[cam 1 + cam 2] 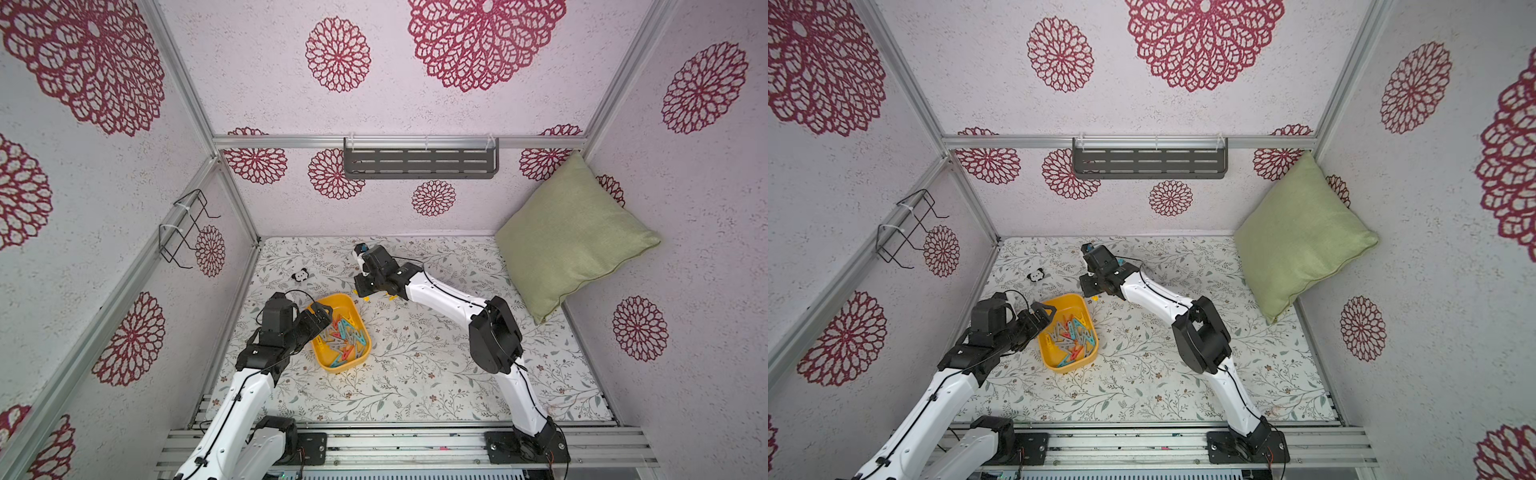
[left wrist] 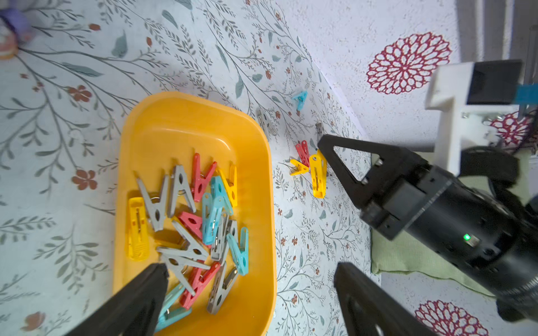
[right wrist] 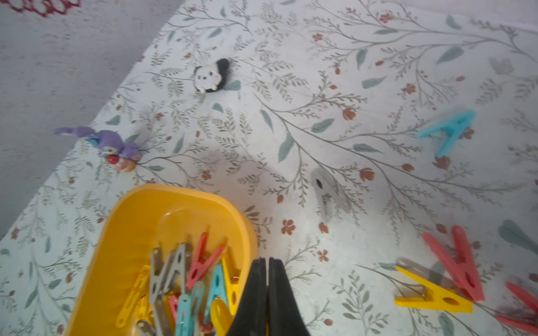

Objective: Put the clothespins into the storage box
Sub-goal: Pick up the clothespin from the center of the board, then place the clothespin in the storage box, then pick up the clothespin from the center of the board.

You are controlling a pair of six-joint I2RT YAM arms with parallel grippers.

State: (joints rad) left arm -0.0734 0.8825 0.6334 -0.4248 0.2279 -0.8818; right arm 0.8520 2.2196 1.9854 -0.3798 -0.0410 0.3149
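My right gripper is still outside the box's rim and will next move back over the clothespin pile in the box and let go of the yellow clothespin [image 2: 318, 174], because that pile is back from it.
The yellow storage box [image 1: 356, 308] [image 2: 174, 116] [image 3: 136, 221] lies left of centre on the floral mat and holds several clothespins [image 2: 201, 221] in grey, red, teal and yellow. My left gripper [image 2: 251, 270] [image 1: 322, 316] hangs open over the box's left rim with nothing between its fingers. My right gripper [image 3: 267, 261] [image 2: 320, 141] is just past the box's far corner. It is shut on a yellow clothespin [image 2: 318, 174] that sticks out beside its fingers. Loose clothespins lie nearby: teal [image 3: 449, 129], grey [image 3: 324, 189], red [image 3: 460, 261], yellow [image 3: 431, 293].
A panda toy [image 1: 300, 275] [image 3: 211, 75] and a purple plush figure [image 3: 113, 144] lie on the mat beyond the box. A green pillow [image 1: 573, 237] leans in the back right corner. A grey slotted shelf [image 1: 419, 160] and a wire rack [image 1: 187, 228] hang on the walls.
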